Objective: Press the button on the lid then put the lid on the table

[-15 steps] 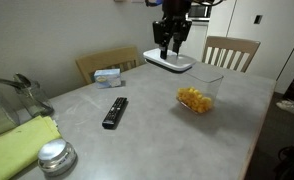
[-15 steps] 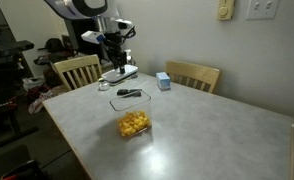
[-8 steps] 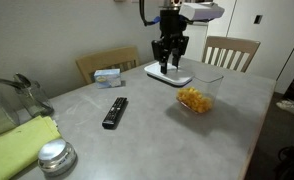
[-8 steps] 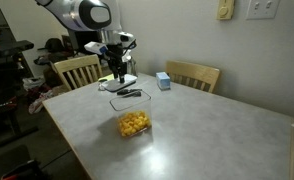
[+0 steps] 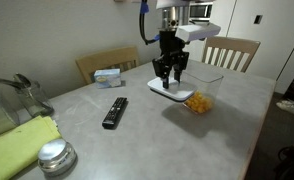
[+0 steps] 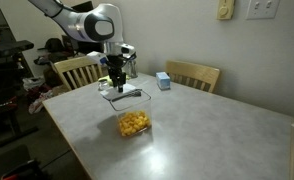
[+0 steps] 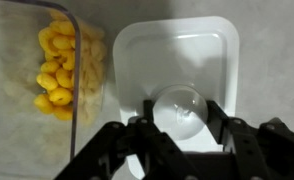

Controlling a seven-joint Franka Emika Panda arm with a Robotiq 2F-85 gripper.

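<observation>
The lid is still hanging above the grey table, so I will lower my gripper to the bare tabletop [image 5: 177,117] beside the clear container and let go of the round white button.
My gripper [image 5: 168,82] is shut on the round white button [image 7: 177,108] at the centre of the flat white lid [image 5: 173,92] and holds the lid in the air above the grey table [image 5: 137,140]. In the wrist view the fingers [image 7: 177,118] clamp the button from both sides, and the lid [image 7: 182,45] spreads out beneath them. The lid [image 6: 120,94] hangs level next to the clear container of yellow snacks [image 5: 199,96], which also shows in the wrist view [image 7: 52,70] and in an exterior view [image 6: 134,119]. The gripper also shows in an exterior view [image 6: 117,84].
A black remote [image 5: 114,112] lies on the table near the lid. A small blue and white box [image 5: 108,75] sits by the far edge. A round silver lid [image 5: 55,156] and a yellow-green cloth [image 5: 22,145] lie near the front. Wooden chairs [image 5: 230,50] stand behind the table.
My gripper has carried the lid downward and toward the container of snacks. The lid stays gripped by its button.
</observation>
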